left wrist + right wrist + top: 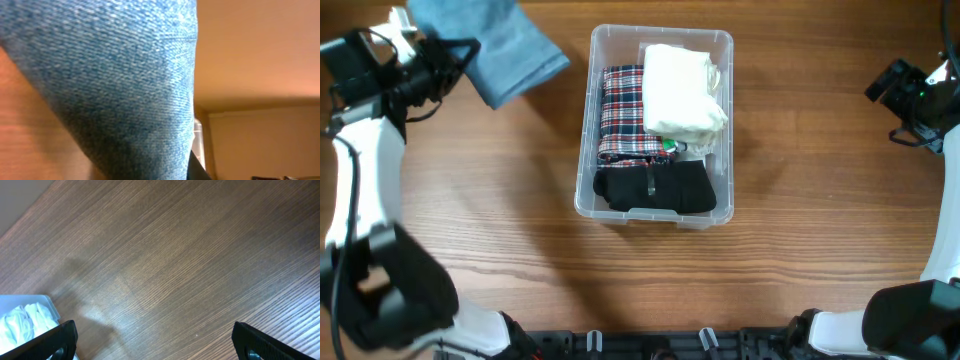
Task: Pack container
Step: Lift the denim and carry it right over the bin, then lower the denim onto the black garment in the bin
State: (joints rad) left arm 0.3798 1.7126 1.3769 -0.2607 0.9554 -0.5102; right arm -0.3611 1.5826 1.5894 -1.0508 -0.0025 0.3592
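Note:
The container's plaid cloth [628, 133] lies to the right of my left gripper in the overhead view, so I will carry the denim across, lower it there and release.
The clear plastic container [724, 45] stands mid-table. It holds a plaid cloth [622, 110], a folded white cloth [682, 90] and black garments [655, 188]. My left gripper [455, 55] is at the far left, shut on a blue denim garment [505, 45] that it holds above the table, left of the container. The denim [115, 75] covers about half of the left wrist view and hides most of the jaws. My right gripper [892, 85] is at the far right, open and empty over bare wood [155, 345]. A container corner [30, 300] with white cloth shows in the right wrist view.
The wooden table [820, 230] stretches on both sides of the container. A black rail [640, 345] runs along the front edge.

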